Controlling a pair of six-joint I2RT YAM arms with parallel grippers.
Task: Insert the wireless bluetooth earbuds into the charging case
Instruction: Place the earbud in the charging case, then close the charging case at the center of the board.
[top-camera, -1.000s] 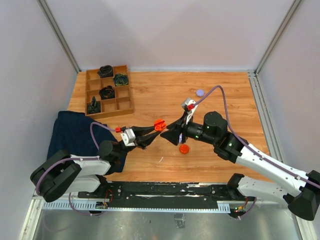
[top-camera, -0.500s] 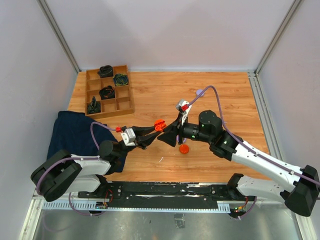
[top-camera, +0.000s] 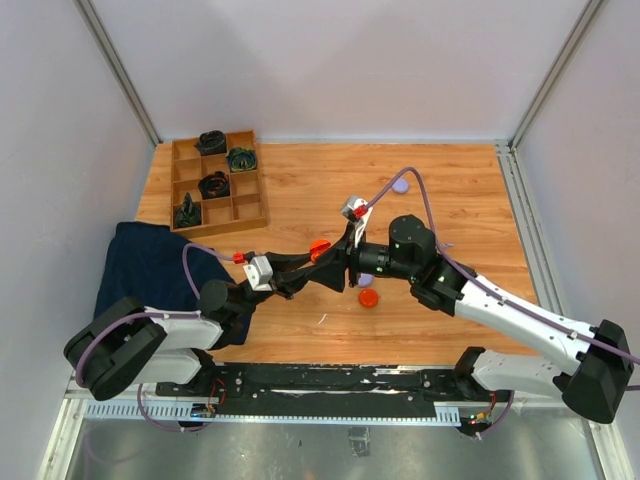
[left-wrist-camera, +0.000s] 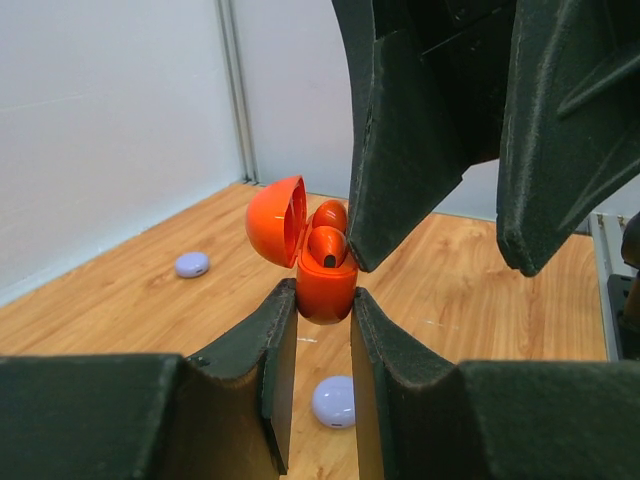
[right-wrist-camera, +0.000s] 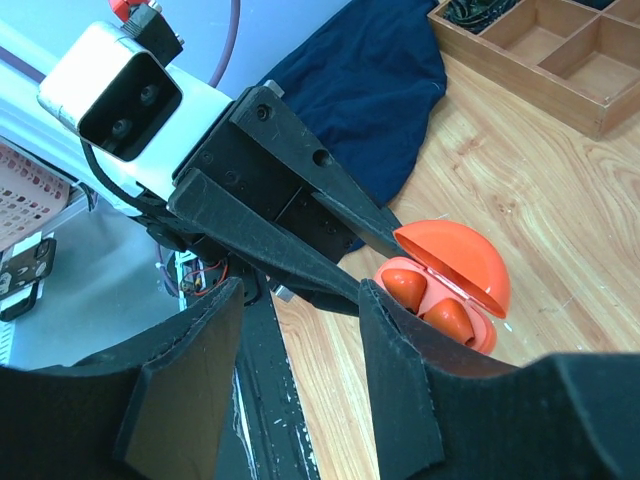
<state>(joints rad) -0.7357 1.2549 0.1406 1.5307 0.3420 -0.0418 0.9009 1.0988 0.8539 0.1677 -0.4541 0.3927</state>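
Once the case's lid is shut, I should tip my left gripper downward and lower it to let go of the case on bare wood beside the orange-red disc, because that spot is below my gripper.
My left gripper is shut on the base of an orange-red charging case and holds it above the table. The case lid stands open. Two orange-red earbuds sit in its wells, and they also show in the right wrist view. My right gripper is open and empty. The case lies outside its jaw gap, just beside one finger. That finger hangs right next to the earbuds.
An orange-red disc and a lavender disc lie on the wood below the grippers. Another lavender disc lies farther back. A wooden compartment tray with black coils stands at the back left. A dark blue cloth lies at the left.
My right arm has moved left and brought its open fingers up against the held case. The left gripper and the case have stayed nearly still.
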